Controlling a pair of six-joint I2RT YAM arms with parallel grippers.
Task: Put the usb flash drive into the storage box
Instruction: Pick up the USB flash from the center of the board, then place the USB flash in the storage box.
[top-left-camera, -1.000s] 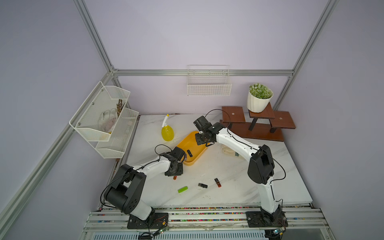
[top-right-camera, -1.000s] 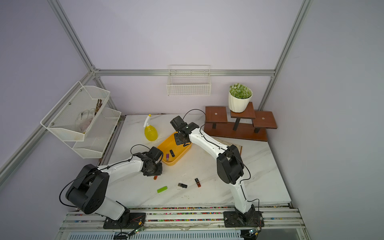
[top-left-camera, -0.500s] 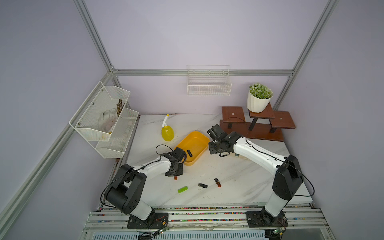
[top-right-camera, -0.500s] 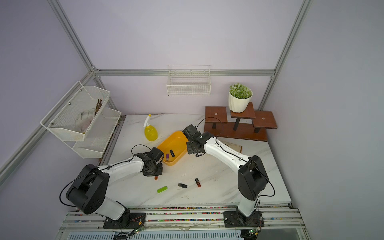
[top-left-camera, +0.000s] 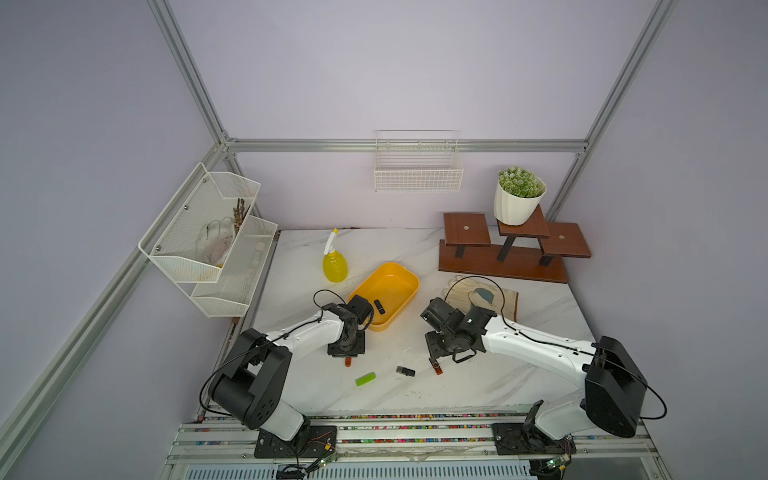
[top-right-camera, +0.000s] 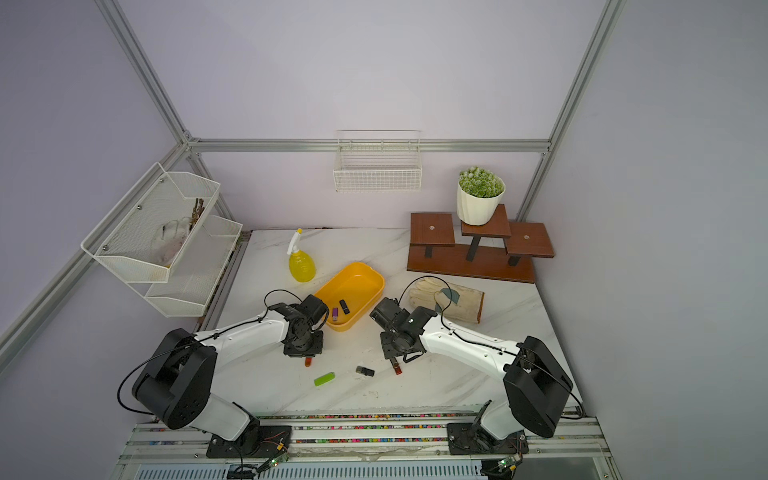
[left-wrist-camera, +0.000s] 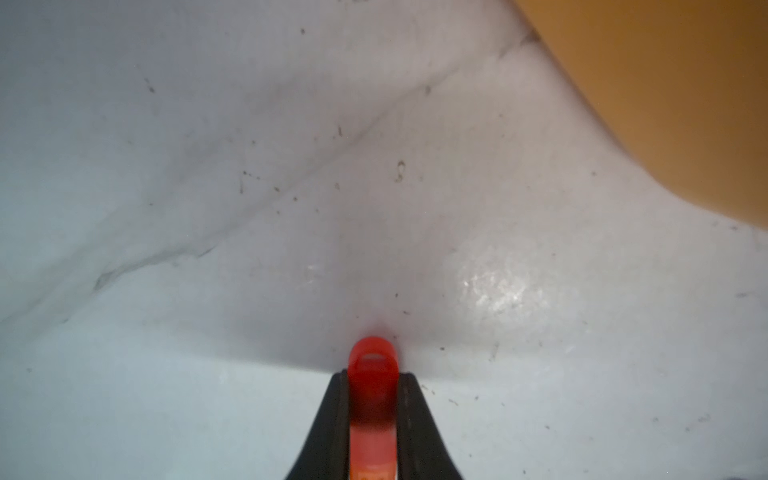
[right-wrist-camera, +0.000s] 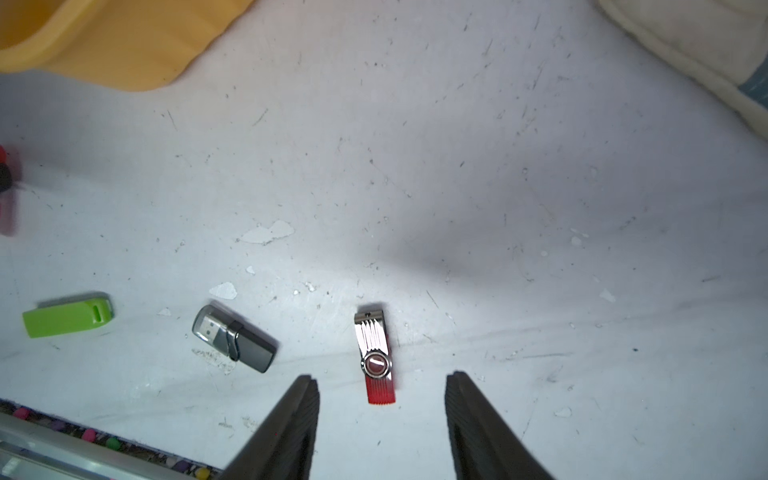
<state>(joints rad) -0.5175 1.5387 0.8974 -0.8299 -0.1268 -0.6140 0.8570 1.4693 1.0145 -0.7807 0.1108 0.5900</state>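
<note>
The right gripper lowers and closes around the round pivot (top-left-camera: 436, 368) (right-wrist-camera: 376, 364) next, since the red-and-silver swivel drive lies below it, lined up between its open fingers.
The yellow storage box (top-left-camera: 384, 297) (top-right-camera: 351, 299) lies mid-table with a black drive (top-left-camera: 378, 306) and a purple drive (top-right-camera: 335, 313) inside. My left gripper (left-wrist-camera: 372, 376) points down at the table in front of the box, shut on an orange-red usb flash drive (left-wrist-camera: 372, 386) whose tip shows below the fingers (top-left-camera: 348, 362). My right gripper (right-wrist-camera: 381, 378) hovers open just above a red-and-silver swivel drive (right-wrist-camera: 375, 357) (top-left-camera: 436, 368), which lies between its fingers' line. A dark grey drive (right-wrist-camera: 235, 337) and a green drive (right-wrist-camera: 68, 314) lie on the table between the two arms.
A yellow spray bottle (top-left-camera: 335, 266) stands behind the box. A work glove (top-left-camera: 482, 293) lies right of it, before a wooden stand (top-left-camera: 507, 249) with a potted plant (top-left-camera: 518, 199). A wire basket (top-left-camera: 417, 166) and a mesh rack (top-left-camera: 212, 241) hang on the walls.
My right arm has swung from over the box forward and down to the red-and-silver drive. My left gripper has closed on the orange-red drive.
</note>
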